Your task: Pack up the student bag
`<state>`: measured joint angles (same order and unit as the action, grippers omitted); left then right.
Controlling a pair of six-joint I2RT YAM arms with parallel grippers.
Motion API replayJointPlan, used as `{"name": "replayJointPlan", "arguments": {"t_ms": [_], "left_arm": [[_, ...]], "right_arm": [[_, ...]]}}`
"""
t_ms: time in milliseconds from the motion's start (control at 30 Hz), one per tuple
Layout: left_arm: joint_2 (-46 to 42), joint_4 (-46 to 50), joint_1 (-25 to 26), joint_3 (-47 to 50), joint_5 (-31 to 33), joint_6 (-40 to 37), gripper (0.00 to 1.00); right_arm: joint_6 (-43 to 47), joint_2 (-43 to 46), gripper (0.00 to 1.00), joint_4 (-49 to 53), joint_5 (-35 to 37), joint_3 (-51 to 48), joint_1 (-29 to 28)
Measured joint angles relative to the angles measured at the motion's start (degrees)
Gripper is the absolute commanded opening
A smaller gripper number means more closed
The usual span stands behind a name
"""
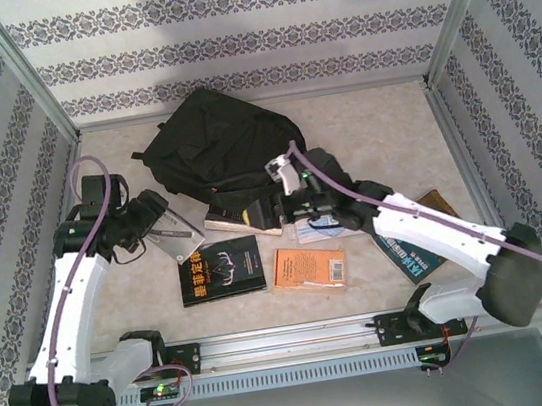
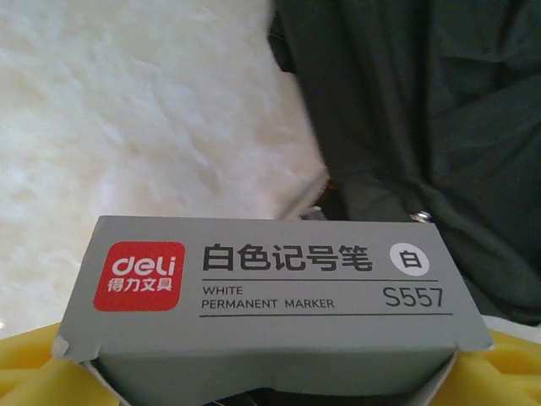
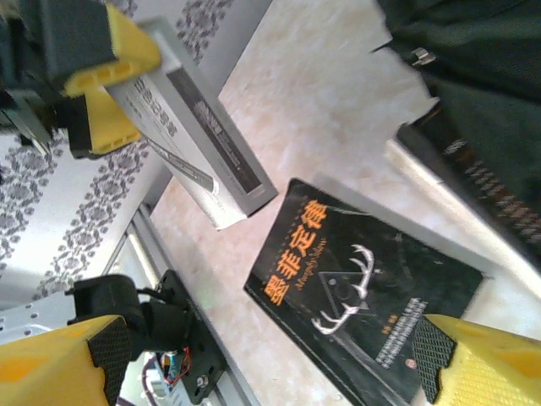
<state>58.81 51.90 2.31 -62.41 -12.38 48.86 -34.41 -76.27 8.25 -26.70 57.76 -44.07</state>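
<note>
The fingers of my left gripper hold the other end of the grey box. My right gripper should next move across above the black book onto the loose end of the grey box.
The student bag, a big black backpack, lies at the back of the table; its dark fabric also shows in the left wrist view and the right wrist view. My left gripper is shut on a grey box of white permanent markers, held tilted above the table just left of the bag. My right gripper hangs open over a black book with a deer skull, nothing between its yellow fingers.
A thick book lies against the bag's near edge. An orange book lies in front, and a teal book sits partly under the right arm. A metal rail runs along the near edge.
</note>
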Motion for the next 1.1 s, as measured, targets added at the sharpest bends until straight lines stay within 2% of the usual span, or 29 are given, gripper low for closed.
{"name": "replayJointPlan", "arguments": {"t_ms": [167,400,733,833,1100], "left_arm": [[-1.81,0.00,2.21,-2.84,-3.69,4.50,0.80],[-4.02,-0.20,4.92,-3.19,-9.31,9.27,0.77],[-5.11,-0.94,8.07,-3.21,-13.42,12.22,0.75],[-5.42,-1.07,8.35,-3.21,-13.70,12.48,0.75],[-5.46,-1.38,8.59,-3.19,-13.99,12.55,0.80]], "right_arm": [[-0.35,-4.90,0.92,-3.56,0.04,0.70,-2.51],[1.51,-5.42,0.93,-12.52,-0.61,0.68,-7.08],[1.09,-8.96,0.89,-19.52,-2.19,0.68,-7.48],[0.59,-10.69,0.84,-20.26,-3.63,0.68,-7.85],[-1.92,-10.69,0.59,-23.98,-4.87,-1.07,-9.07]]}}
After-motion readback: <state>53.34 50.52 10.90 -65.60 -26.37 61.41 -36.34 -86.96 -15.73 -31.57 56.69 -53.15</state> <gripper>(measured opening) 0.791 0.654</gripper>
